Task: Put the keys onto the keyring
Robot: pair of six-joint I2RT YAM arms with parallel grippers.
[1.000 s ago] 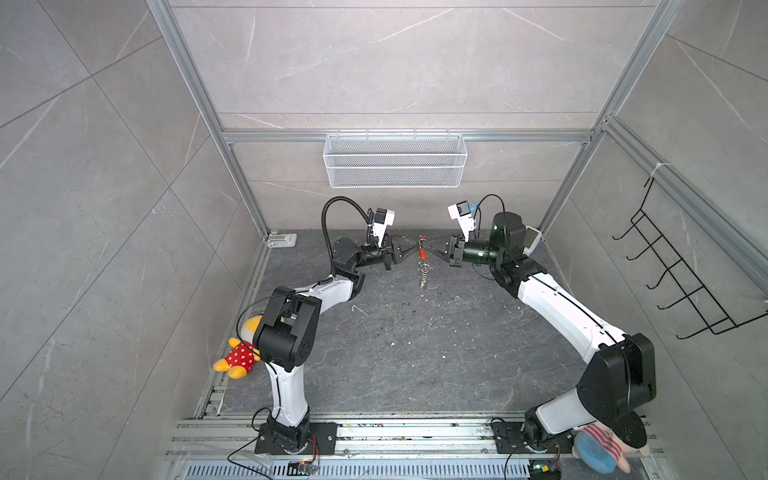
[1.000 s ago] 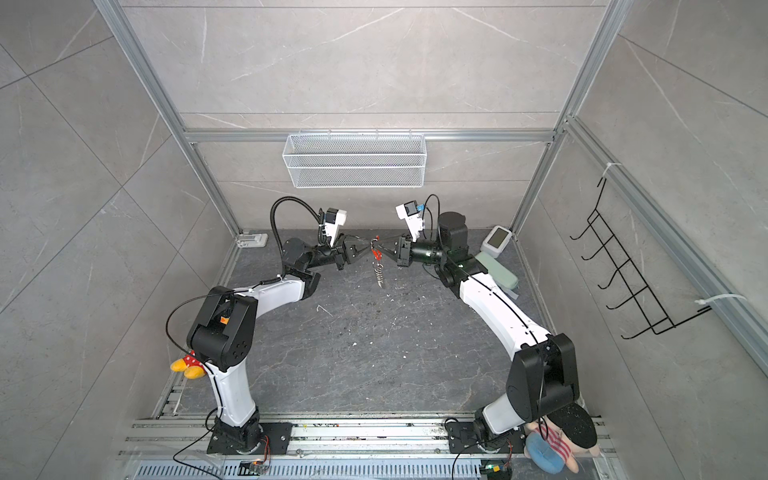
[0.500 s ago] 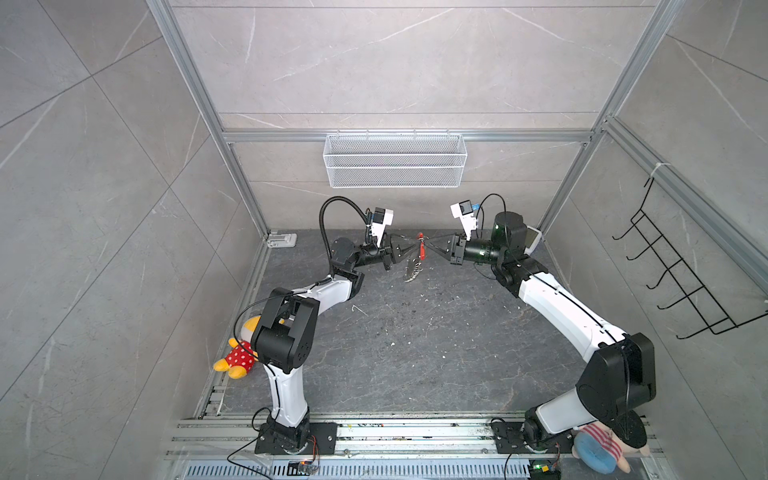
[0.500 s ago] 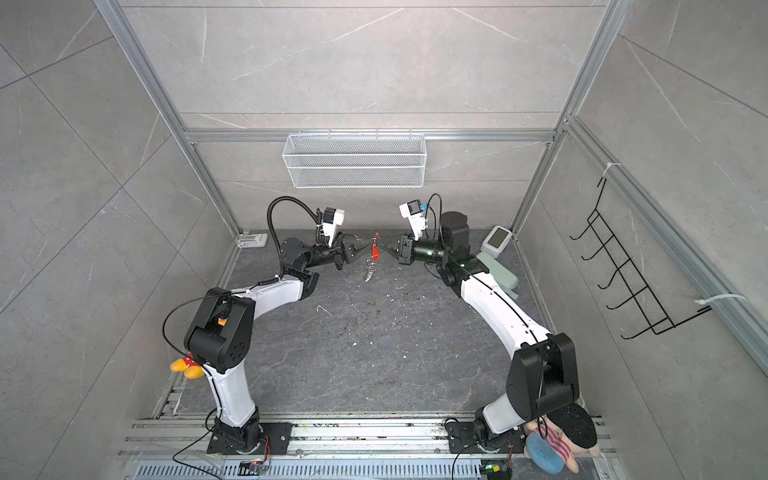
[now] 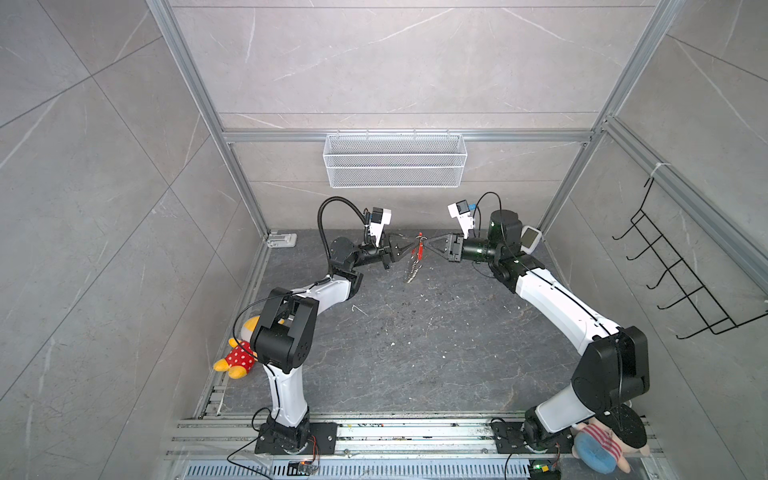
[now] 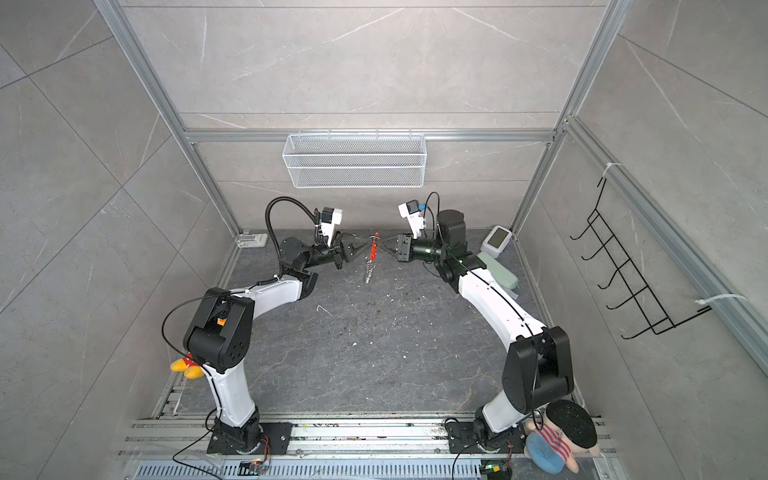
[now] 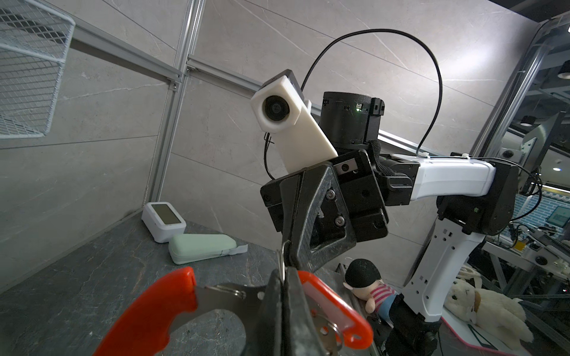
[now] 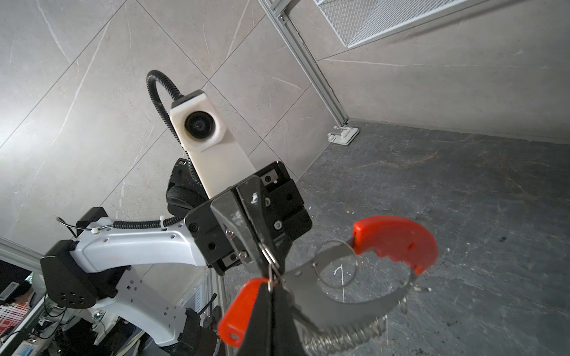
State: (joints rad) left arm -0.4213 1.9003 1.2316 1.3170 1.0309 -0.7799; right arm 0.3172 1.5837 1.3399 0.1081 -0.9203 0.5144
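Observation:
Clear tabletop lies below my right gripper. It will move away from the left gripper, tilt downward, go down and release the small red piece there.
Above the back of the table my two grippers meet tip to tip. The left gripper [image 5: 416, 239] [image 7: 284, 277] is shut on the keyring, and the right gripper [image 5: 424, 240] [image 8: 271, 286] is shut on a small silver split ring [image 8: 269, 271]. From that ring hangs a small red tag. The keyring [image 5: 412, 268] [image 6: 368, 270] dangles below in the air. Its grey band [image 8: 339, 308] carries silver loops and a curved red strip [image 8: 398, 237] [image 7: 154, 311]. Whether the ring passes through the band is hidden by my fingers.
A white wire basket [image 5: 395, 166] hangs on the back wall. A white screen device [image 6: 496, 241] and a green case [image 6: 500, 274] lie at the back right. Plush toys [image 5: 239, 357] [image 5: 602, 446] sit by the arm bases. A black hook rack [image 5: 681, 270] is on the right wall.
The two grippers still meet tip to tip. The hanging keyring has swung so that its lower end points left.

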